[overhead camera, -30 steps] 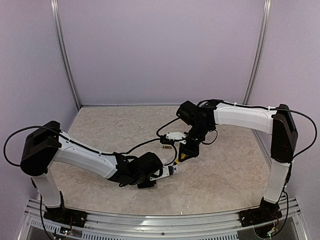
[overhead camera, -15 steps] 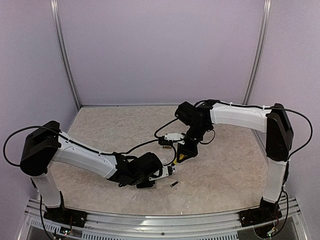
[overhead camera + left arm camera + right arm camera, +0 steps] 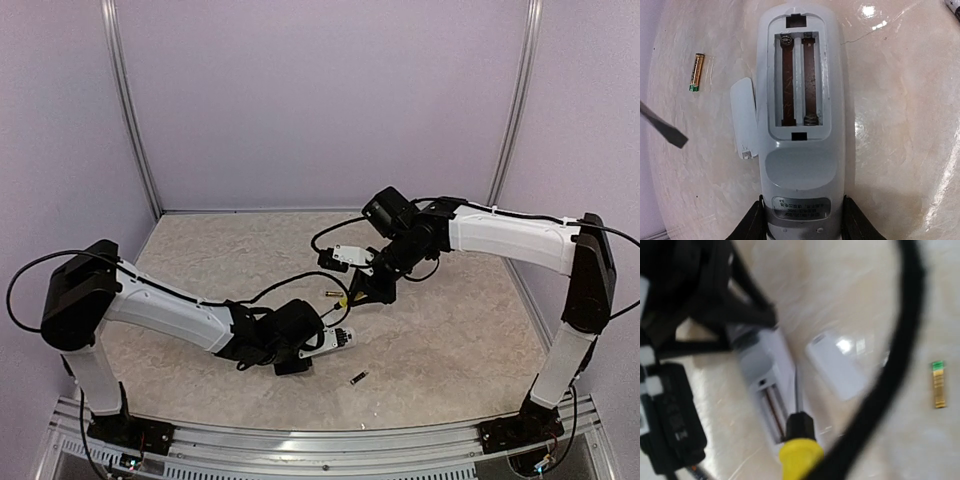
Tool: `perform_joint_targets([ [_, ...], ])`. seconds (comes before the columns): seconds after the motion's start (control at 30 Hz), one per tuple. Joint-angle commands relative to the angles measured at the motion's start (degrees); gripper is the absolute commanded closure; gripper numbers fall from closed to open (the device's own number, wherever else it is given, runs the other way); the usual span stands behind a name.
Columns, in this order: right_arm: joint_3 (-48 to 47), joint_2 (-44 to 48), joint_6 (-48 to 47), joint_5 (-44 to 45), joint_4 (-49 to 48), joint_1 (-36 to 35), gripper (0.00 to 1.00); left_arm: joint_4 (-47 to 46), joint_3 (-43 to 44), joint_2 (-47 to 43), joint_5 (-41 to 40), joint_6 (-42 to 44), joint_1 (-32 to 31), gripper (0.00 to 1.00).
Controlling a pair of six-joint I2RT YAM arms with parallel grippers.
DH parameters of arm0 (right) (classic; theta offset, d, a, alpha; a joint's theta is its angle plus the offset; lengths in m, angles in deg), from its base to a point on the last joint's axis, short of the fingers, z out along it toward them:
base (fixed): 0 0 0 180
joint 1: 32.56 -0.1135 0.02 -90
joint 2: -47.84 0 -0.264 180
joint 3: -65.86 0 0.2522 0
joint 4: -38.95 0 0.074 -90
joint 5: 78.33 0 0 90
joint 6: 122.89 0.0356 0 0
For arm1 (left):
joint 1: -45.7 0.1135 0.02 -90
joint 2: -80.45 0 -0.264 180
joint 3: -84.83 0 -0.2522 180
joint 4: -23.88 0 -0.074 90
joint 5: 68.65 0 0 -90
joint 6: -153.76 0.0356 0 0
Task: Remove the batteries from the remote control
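The robot's right gripper will swing away from the remote (image 3: 767, 385) and go down to let go of the screwdriver, since both batteries are already out of the remote's battery compartment.
The white remote control (image 3: 800, 115) lies back-up on the table, and its battery compartment is open and empty. My left gripper (image 3: 802, 220) is shut on its near end; it also shows in the top view (image 3: 338, 340). The brassy-gold battery (image 3: 697, 72) lies on the table to the left of the remote and shows too in the top view (image 3: 333, 294) and the right wrist view (image 3: 938, 385). The dark battery (image 3: 357, 379) lies nearer the front edge. My right gripper (image 3: 368, 290) is shut on the yellow-handled screwdriver (image 3: 800, 455), held above the remote (image 3: 767, 385).
The small white cover piece (image 3: 745, 117) lies against the remote's left side, also seen in the right wrist view (image 3: 837, 365). The screwdriver's flat tip (image 3: 667, 131) hangs at the left. A black cable (image 3: 900, 355) crosses the right wrist view. Walls stand on three sides.
The dark battery has appeared on the table and rolled toward the front edge. My right arm has pulled up and back to the right with the screwdriver. The left gripper has kept hold of the remote.
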Motion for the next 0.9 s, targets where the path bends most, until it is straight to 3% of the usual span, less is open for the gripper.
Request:
perform_joint_targets([
  [0.0,2.9,5.0,3.7,3.4,-6.2,1.6,1.0,3.2,-0.4,-0.5,8.0,-3.0,2.1,0.96],
  [0.47,17.1,12.5,16.7,14.2,-20.6,5.8,1.0,4.5,-0.8,-3.2,21.0,-9.4,7.4,0.93],
  [0.63,19.8,12.6,21.7,15.2,-25.1,5.9,1.0,4.9,-0.7,-3.7,22.1,-11.6,8.3,0.92],
  [0.7,20.9,12.6,23.9,16.0,-27.2,5.9,1.0,5.0,-0.7,-3.8,22.3,-12.2,8.5,0.86],
  [0.87,23.6,13.0,27.3,18.8,-30.1,5.9,1.0,2.9,-2.4,-5.4,22.6,-13.6,8.3,0.53],
])
